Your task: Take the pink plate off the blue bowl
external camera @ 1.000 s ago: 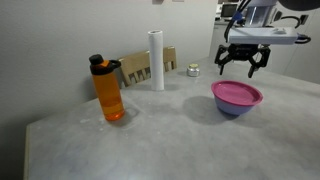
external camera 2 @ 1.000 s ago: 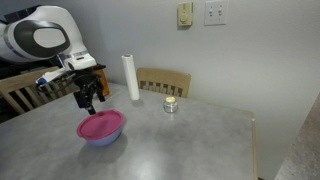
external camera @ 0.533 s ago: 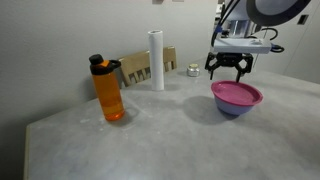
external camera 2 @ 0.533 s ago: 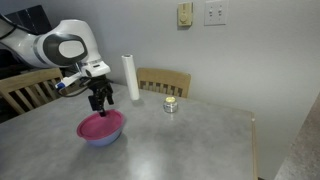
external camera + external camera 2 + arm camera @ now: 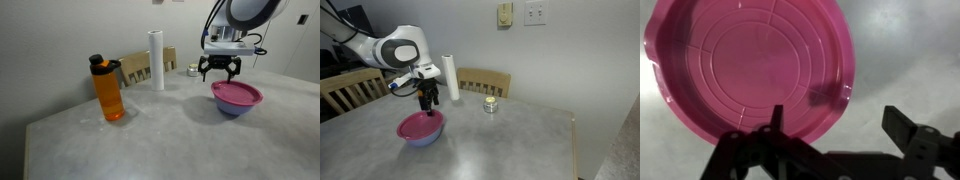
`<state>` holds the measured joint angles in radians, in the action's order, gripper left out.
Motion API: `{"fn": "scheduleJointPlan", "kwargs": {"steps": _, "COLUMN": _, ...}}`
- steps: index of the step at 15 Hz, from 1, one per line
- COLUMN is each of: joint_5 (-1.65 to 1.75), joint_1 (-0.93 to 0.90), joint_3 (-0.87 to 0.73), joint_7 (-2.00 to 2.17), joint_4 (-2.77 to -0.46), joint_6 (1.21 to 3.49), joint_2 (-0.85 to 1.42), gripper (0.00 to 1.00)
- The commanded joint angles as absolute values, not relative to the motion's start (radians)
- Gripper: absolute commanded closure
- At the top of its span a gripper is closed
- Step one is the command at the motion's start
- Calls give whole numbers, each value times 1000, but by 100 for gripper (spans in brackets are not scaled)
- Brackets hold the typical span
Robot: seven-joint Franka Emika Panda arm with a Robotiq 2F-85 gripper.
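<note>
My gripper's open fingers are already on both sides of the pink plate's rim, on the white roll's side, so my gripper should lower to that rim next.
The pink plate (image 5: 237, 93) lies on top of the blue bowl (image 5: 233, 108) on the grey table, seen in both exterior views, plate (image 5: 420, 125), bowl (image 5: 421, 138). In the wrist view the plate (image 5: 745, 65) fills the upper left; the bowl is hidden under it. My gripper (image 5: 219, 72) hangs open just above the plate's rim, at its far edge (image 5: 427, 99). In the wrist view my gripper (image 5: 840, 125) straddles the plate's rim, one finger over the plate, the other over bare table. It holds nothing.
An orange bottle (image 5: 108, 90) stands on the table. A white roll (image 5: 156, 60) stands upright at the table's back, in front of a wooden chair (image 5: 483, 80). A small jar (image 5: 490, 104) sits near the chair.
My gripper has moved across and down from higher above the plate to just above the plate's rim. It stayed open. The plate and bowl have not moved.
</note>
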<state>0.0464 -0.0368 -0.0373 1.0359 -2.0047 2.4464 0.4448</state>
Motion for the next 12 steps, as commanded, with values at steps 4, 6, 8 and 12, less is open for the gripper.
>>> {"fn": "scheduleJointPlan", "kwargs": {"steps": 4, "joint_5": -67, "joint_1": -31, "joint_3": -40, "joint_7": 906, "joint_4": -1865, "joint_6": 2309, "joint_2": 544, "gripper": 0}}
{"fn": "scheduleJointPlan", "kwargs": {"steps": 6, "joint_5": -73, "joint_1": -34, "joint_3": -44, "joint_7": 898, "joint_4": -1837, "joint_6": 2283, "joint_2": 565, "gripper": 0}}
{"fn": "scheduleJointPlan", "kwargs": {"steps": 8, "joint_5": -75, "joint_1": -36, "joint_3": -47, "joint_7": 894, "joint_4": -1814, "joint_6": 2261, "joint_2": 582, "gripper": 0}}
{"fn": "scheduleJointPlan", "kwargs": {"steps": 12, "joint_5": -75, "joint_1": -37, "joint_3": -50, "joint_7": 895, "joint_4": -1782, "joint_6": 2238, "joint_2": 605, "gripper": 25}}
